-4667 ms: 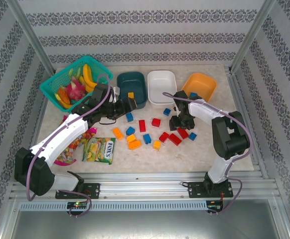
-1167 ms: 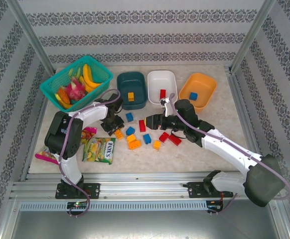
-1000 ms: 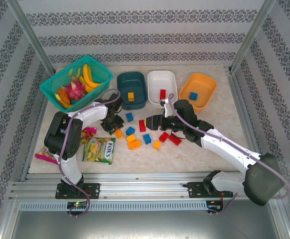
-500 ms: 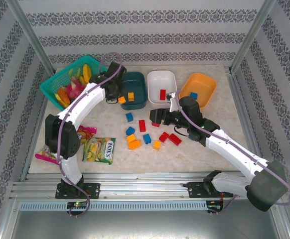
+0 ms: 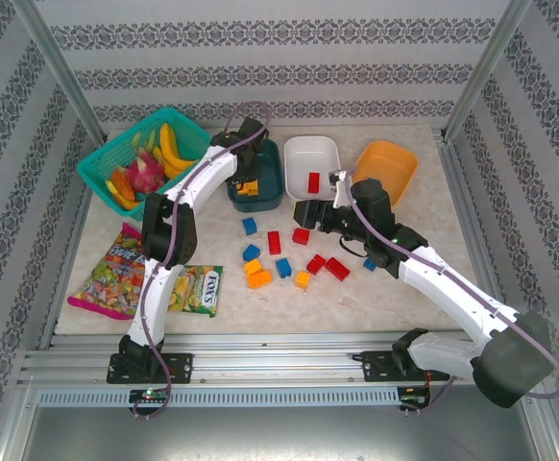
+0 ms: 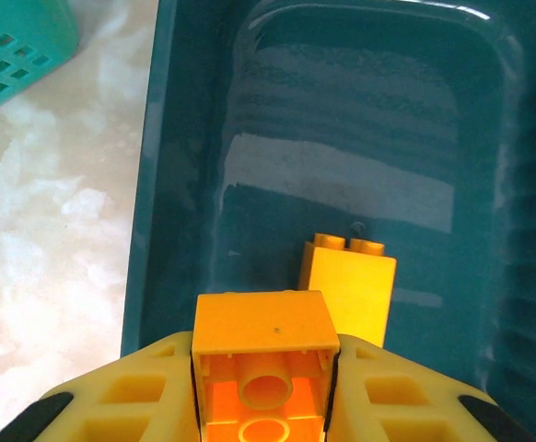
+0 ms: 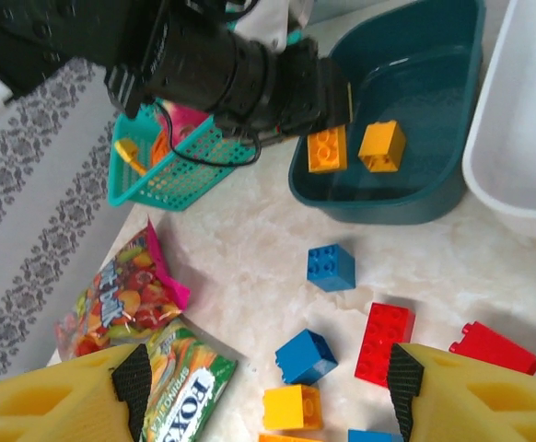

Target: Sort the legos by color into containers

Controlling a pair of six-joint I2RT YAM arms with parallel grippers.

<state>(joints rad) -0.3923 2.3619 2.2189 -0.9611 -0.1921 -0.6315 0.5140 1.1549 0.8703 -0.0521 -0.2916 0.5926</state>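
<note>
The orange lego still hangs above the dark teal container's bottom, so my left gripper will lower to the container's bottom beside the yellow lego and release the orange lego.
My left gripper (image 6: 263, 391) is shut on an orange lego (image 6: 263, 354) and holds it over the dark teal container (image 6: 171, 184), where a yellow lego (image 6: 351, 287) lies. From above, this gripper (image 5: 249, 184) is at the tub's (image 5: 265, 154) near end. My right gripper (image 5: 308, 213) stands open and empty above the scattered legos, among them a blue one (image 7: 331, 267) and a red one (image 7: 384, 343). A red lego (image 5: 313, 181) lies in the white container (image 5: 310, 149). The orange container (image 5: 383, 163) is at the back right.
A bright teal basket (image 5: 145, 154) of toy fruit stands at the back left. A candy bag (image 5: 116, 274) and a green Fox's bag (image 5: 198, 288) lie front left. Loose red, blue and orange legos (image 5: 283, 267) fill the table's middle.
My left arm has lifted the orange lego off the table and swung it back over the dark teal container. My right gripper has drawn back toward the white container.
</note>
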